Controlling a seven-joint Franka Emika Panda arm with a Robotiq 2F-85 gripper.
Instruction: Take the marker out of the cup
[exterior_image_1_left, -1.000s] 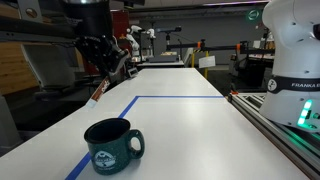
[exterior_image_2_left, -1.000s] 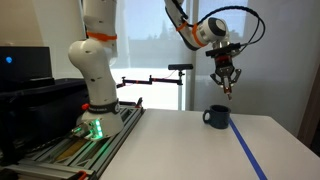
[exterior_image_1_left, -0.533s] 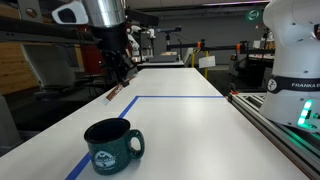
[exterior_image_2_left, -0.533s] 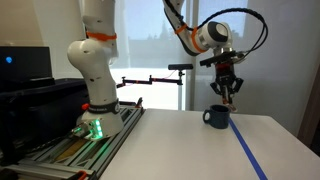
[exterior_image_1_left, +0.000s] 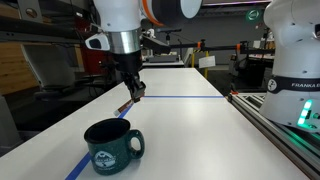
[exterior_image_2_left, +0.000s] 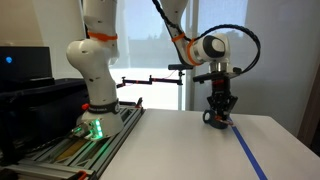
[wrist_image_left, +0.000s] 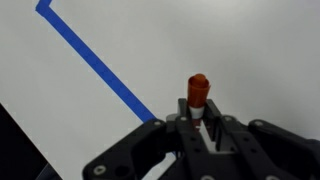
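Next, my gripper lowers away from the blue tape to the bare tabletop below my gripper and releases the marker (wrist_image_left: 197, 92), since it's clear of the cup.
The dark green cup (exterior_image_1_left: 112, 146) with a pale emblem stands on the white table near its front edge; it also shows in an exterior view (exterior_image_2_left: 212, 116), partly behind the gripper. My gripper (exterior_image_1_left: 134, 93) is shut on the marker (wrist_image_left: 197, 92), whose red-orange cap sticks out past the fingertips in the wrist view. The gripper hangs low over the table, beyond the cup and close to the blue tape line. The marker is outside the cup and its tip (exterior_image_1_left: 124, 107) is clear of the table surface.
A blue tape line (exterior_image_1_left: 170, 97) runs across the table and down toward the cup; it also shows in the wrist view (wrist_image_left: 95, 65). The robot base (exterior_image_1_left: 295, 60) and a rail stand along one table edge. Lab equipment fills the background.
My gripper has come down and toward the table's middle with the marker in it, from high above the table edge to about the height of the cup's rim near the tape line. The cup has not moved.
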